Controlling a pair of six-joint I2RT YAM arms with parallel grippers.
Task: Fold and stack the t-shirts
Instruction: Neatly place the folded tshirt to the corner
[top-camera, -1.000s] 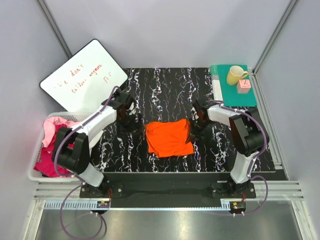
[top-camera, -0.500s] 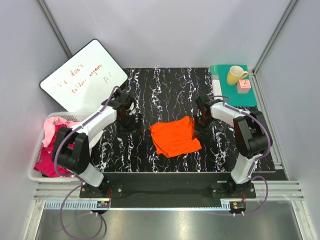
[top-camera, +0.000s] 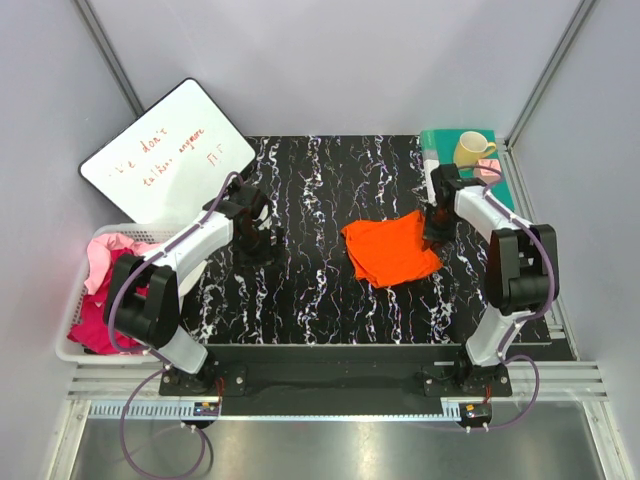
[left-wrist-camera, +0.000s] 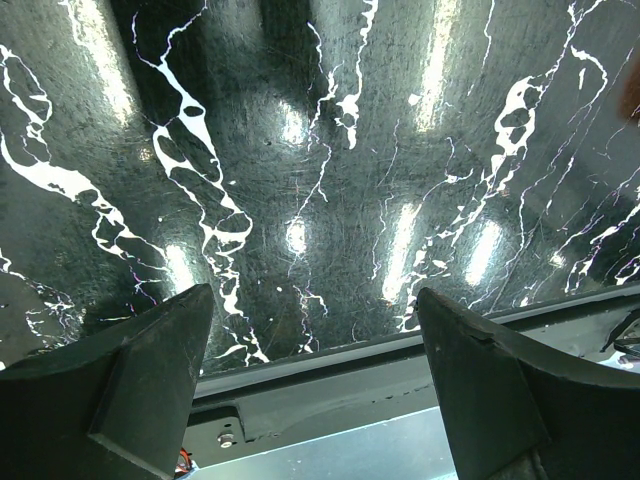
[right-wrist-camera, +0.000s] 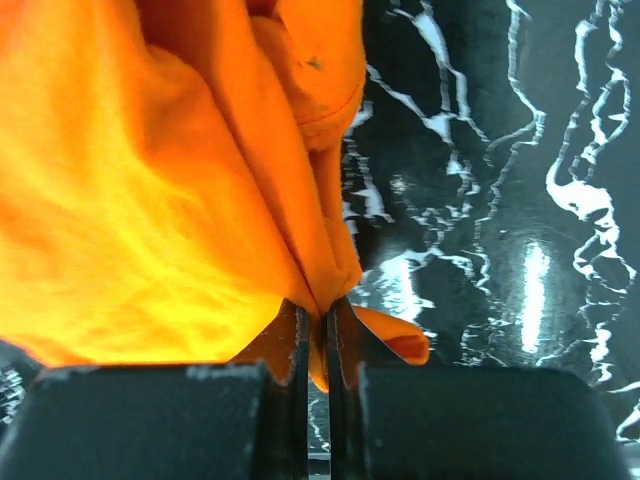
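Note:
The robot's right gripper should next drag the orange t-shirt (top-camera: 392, 249) over the bare, free tabletop to the gripper's right in the top view and let go of it there.
A folded bright orange t-shirt (top-camera: 392, 249) lies on the black marbled table, right of centre. My right gripper (top-camera: 434, 232) is shut on its right edge; in the right wrist view the cloth (right-wrist-camera: 190, 190) is pinched between the fingers (right-wrist-camera: 318, 330). My left gripper (top-camera: 255, 243) is open and empty over bare table at the left; its fingertips (left-wrist-camera: 160, 340) frame only the marbled surface and the table's near edge. Magenta and pale pink t-shirts (top-camera: 105, 290) lie crumpled in a white basket at the far left.
A whiteboard (top-camera: 165, 153) with red writing leans at the back left. A teal-green mat (top-camera: 495, 192) at the back right carries a yellow mug (top-camera: 470, 150) and a small pink block (top-camera: 487, 170). The white basket (top-camera: 72, 348) sits off the table's left side.
My right gripper has dragged the orange t-shirt to the right and a little back, from the table's centre toward the green mat. The left arm has not moved.

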